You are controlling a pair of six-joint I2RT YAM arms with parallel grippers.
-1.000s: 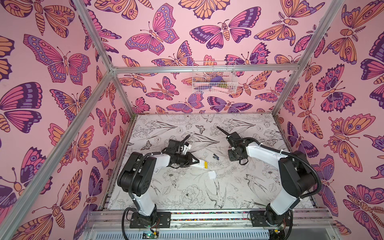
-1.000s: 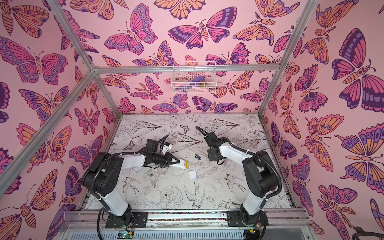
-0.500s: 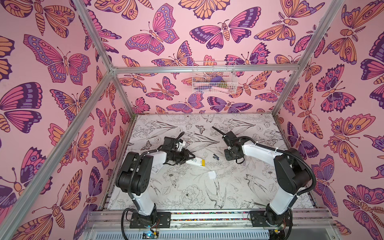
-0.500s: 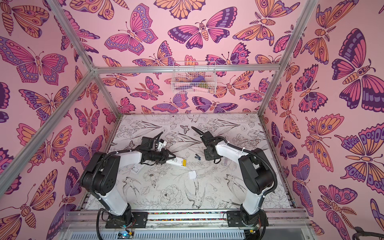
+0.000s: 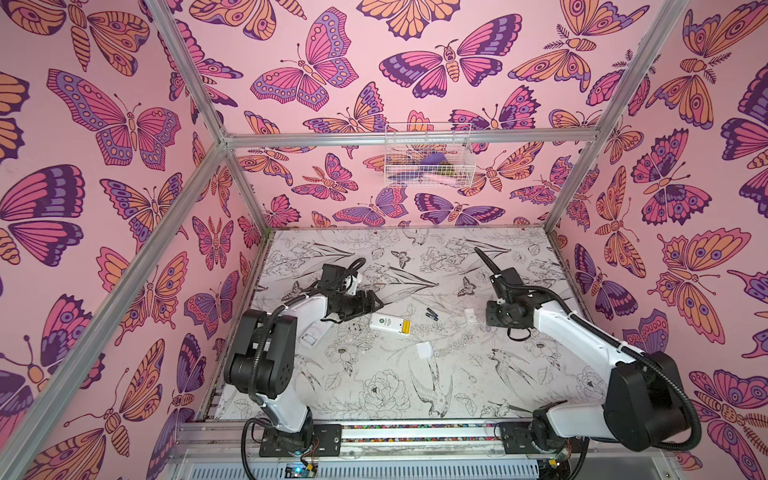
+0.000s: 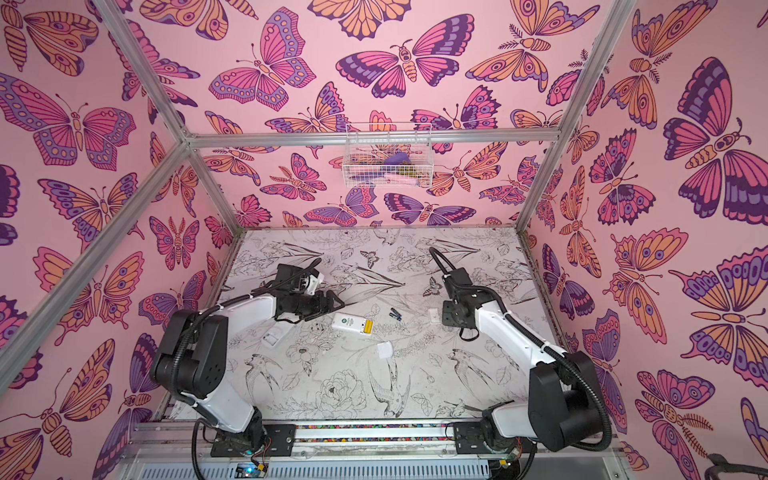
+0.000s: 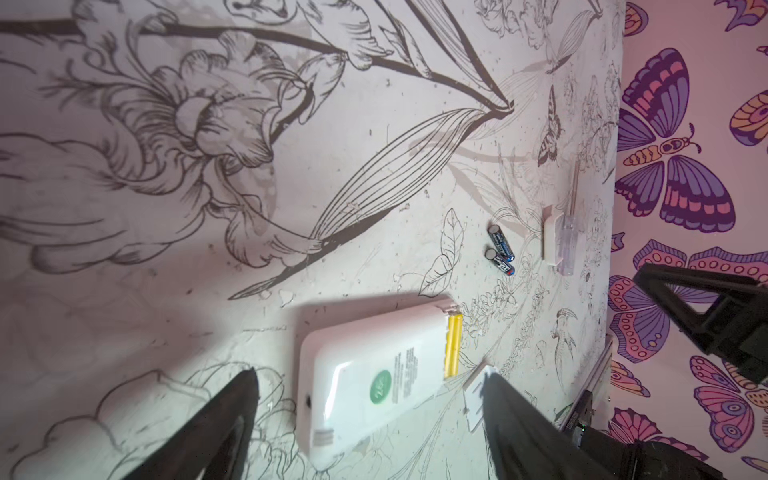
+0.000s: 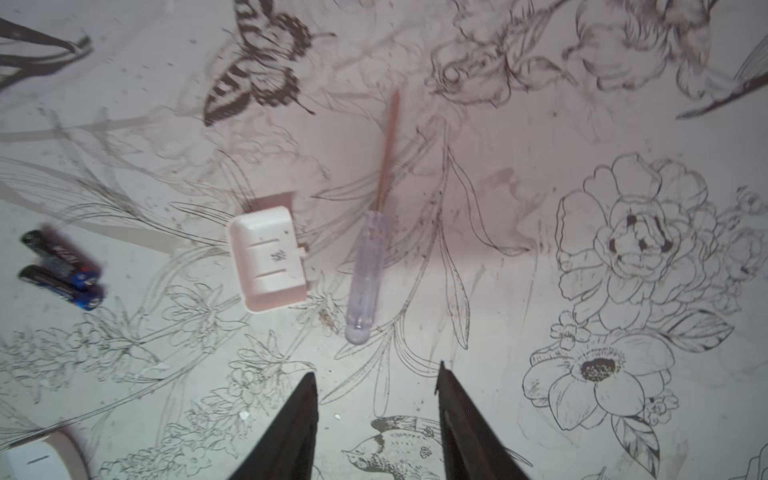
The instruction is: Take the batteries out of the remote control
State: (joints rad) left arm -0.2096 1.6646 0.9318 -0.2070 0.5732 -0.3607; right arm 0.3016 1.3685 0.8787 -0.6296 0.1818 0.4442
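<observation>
My right gripper should move down next with its fingers open, onto the near half of the screwdriver's clear handle (image 8: pixel 363 302), which lies below it on the table.
A white remote control (image 5: pixel 386 323) (image 6: pixel 349 323) lies back-up mid-table, and two yellow batteries (image 5: pixel 405 327) (image 7: pixel 453 345) sit in its open compartment. To its right, two black batteries (image 5: pixel 431 314) (image 8: pixel 62 270) lie loose on the table. My left gripper (image 5: pixel 377 304) (image 7: pixel 369 374) is open just left of the remote. In the left wrist view the remote's (image 7: pixel 374 374) near end lies between the spread fingers, untouched. My right gripper (image 5: pixel 496 319) (image 8: pixel 376 372) is open and empty, right of the black batteries.
A white cover plate (image 5: pixel 424 350) lies in front of the remote. A second cover plate (image 8: pixel 270 257) lies beside a clear-handled screwdriver (image 8: pixel 365 270), just ahead of the right gripper. Another white remote (image 5: pixel 313 334) lies under the left arm. A wire basket (image 5: pixel 428 156) hangs on the back wall.
The left gripper has opened, let go of the remote and drawn back to the left. The right gripper has opened and moved right, away from the black batteries.
</observation>
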